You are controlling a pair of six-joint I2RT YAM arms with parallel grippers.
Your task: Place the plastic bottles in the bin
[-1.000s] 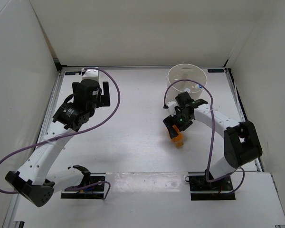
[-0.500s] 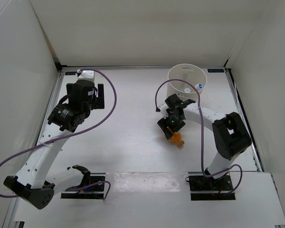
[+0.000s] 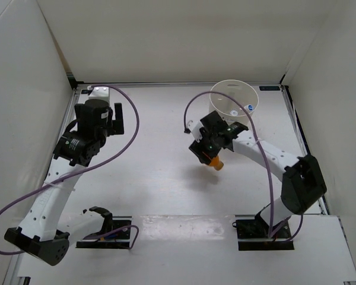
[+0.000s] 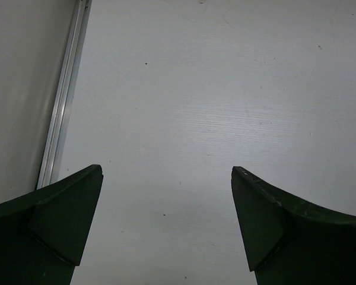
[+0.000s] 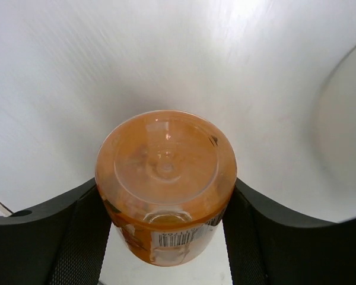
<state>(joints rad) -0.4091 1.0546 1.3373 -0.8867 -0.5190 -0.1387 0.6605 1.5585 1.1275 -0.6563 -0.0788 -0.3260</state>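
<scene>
My right gripper should next lift the bottle and carry it away from my base until it is over the bin's opening [image 3: 234, 100].
The orange-coloured plastic bottle [image 3: 216, 162] hangs above the table's middle, gripped in my right gripper [image 3: 209, 153]. In the right wrist view its round base [image 5: 166, 163] faces the camera, and the right gripper [image 5: 166, 185] has both black fingers pressed against the bottle's sides. The bin [image 3: 221, 95], a tall translucent white bucket, stands just behind at the back right. A small blue-and-white bit of another bottle [image 3: 249, 108] shows inside it. My left gripper [image 3: 110, 119] hovers at the far left with nothing between its fingers; the left gripper [image 4: 166, 173] sees only bare table.
White walls enclose the table on three sides. A metal rail [image 4: 64, 101] runs along the left edge, close to the left gripper. Purple cables [image 3: 130, 119] loop off both arms. The arm bases [image 3: 267, 228] sit at the near edge.
The right gripper has shut on the orange bottle and lifted it off the table, shifting a little left. The left arm has drifted left and back, still open.
</scene>
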